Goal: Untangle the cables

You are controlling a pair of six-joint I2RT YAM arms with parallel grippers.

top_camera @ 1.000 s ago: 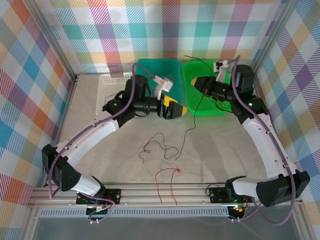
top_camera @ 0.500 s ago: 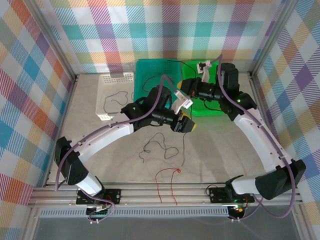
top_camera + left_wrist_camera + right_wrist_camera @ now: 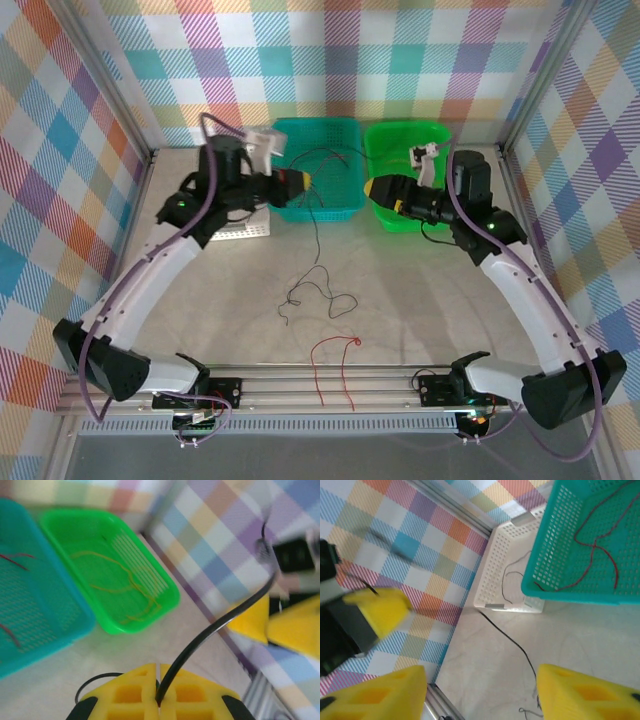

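The white basket (image 3: 248,222), a black cable inside, stands below my left gripper beside the teal basket (image 3: 340,200). My left gripper swings over it next, lowers and releases this one.
My left gripper (image 3: 297,181) hovers at the teal basket's (image 3: 340,200) left rim, shut on a thin black cable (image 3: 317,235) that hangs toward the table. In the left wrist view the yellow fingers (image 3: 125,695) pinch that black cable (image 3: 215,630). My right gripper (image 3: 373,188) is open and holds nothing at the green basket's (image 3: 425,135) left edge; its jaws (image 3: 480,695) stand wide apart. A dark tangled cable (image 3: 316,294) and a red cable (image 3: 335,368) lie on the table. A red cable (image 3: 595,550) lies in the teal basket, and orange and yellow cables (image 3: 125,586) lie in the green one.
A white basket (image 3: 495,560) with a black cable (image 3: 504,584) inside stands left of the teal basket, partly under my left arm (image 3: 170,250). Checked walls enclose the table on three sides. An aluminium rail (image 3: 330,400) runs along the near edge.
My left gripper shut on the black cable and swung back and left from mid-table to the teal basket. My right gripper opened, let go of that cable and drew toward the green basket's left edge.
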